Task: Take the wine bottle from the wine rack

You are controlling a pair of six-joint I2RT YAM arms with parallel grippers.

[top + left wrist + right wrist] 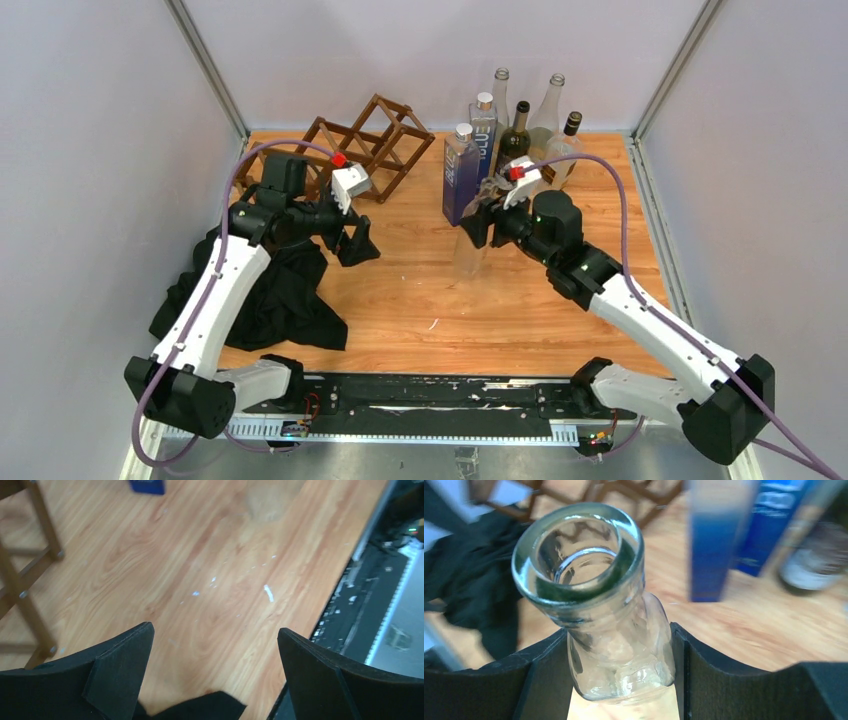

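My right gripper is to move outward and to the right in the top view next, onto the wood before the dark green bottle (791, 630), because that spot is bare.
The wine bottle (468, 255) is clear glass and stands roughly upright out on the table, away from the wine rack (372, 145). My right gripper (480, 222) is shut on its neck. In the right wrist view the neck (616, 645) sits between the two black fingers (714, 680), with the open mouth above them. I cannot tell whether its base touches the table. The rack is dark brown lattice at the back left, and its cells look empty. My left gripper (358, 245) is open and empty over bare wood in front of the rack, whose slats (35, 570) show at left.
Several bottles stand at the back centre-right, including two tall square blue glass ones (470, 165) and a dark green one (515, 135), just behind the held bottle. A black cloth (270, 290) lies at the left near the left arm. Grey walls enclose the table.
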